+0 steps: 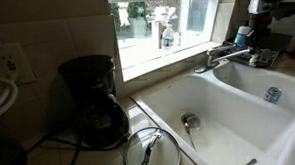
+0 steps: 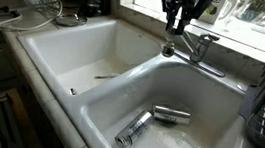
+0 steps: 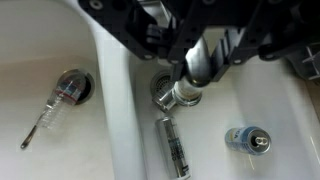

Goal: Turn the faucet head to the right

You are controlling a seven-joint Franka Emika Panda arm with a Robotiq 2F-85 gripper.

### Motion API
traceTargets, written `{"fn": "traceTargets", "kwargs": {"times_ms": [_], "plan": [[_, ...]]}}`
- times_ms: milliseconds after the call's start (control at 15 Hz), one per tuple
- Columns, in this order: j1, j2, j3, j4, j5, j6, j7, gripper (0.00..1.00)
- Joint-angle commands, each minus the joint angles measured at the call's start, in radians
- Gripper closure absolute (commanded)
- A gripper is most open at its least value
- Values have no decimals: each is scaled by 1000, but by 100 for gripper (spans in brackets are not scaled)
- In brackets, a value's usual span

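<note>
My gripper swings the spout toward the dish rack next, across the basin with the cans, and keeps its fingers around it, since the spout hasn't yet been turned far enough to that side.
The faucet head (image 2: 192, 49) is a chrome tap on the back rim between the two white basins, and it also shows in an exterior view (image 1: 224, 57). Its slim spout points out over the basin with the cans. In the wrist view the spout (image 3: 200, 58) runs between my fingers and fills the gap between them; its tip (image 3: 186, 94) sticks out below. My gripper (image 3: 203, 52) comes down on the spout from above and looks shut on it, as it also appears in both exterior views (image 2: 177, 24) (image 1: 259, 26).
Three metal cans (image 2: 134, 133) (image 2: 171, 113) lie in the basin under the spout. Round drains (image 3: 72, 86) (image 1: 191, 121) sit in the basin floors. A black coffee maker (image 1: 93, 100) stands on the counter. A window sill (image 1: 166, 50) runs behind the tap.
</note>
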Motion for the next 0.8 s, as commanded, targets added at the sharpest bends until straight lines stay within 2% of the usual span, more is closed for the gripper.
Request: {"fn": "traceTargets", "kwargs": {"times_ms": [0,267,733], "plan": [[-51,48,-68,62,62,-35,-164,92],[-85,100,-110,124,58,-78,-276,92],[-108,174,-123,196,-93,4,-381,92]]}}
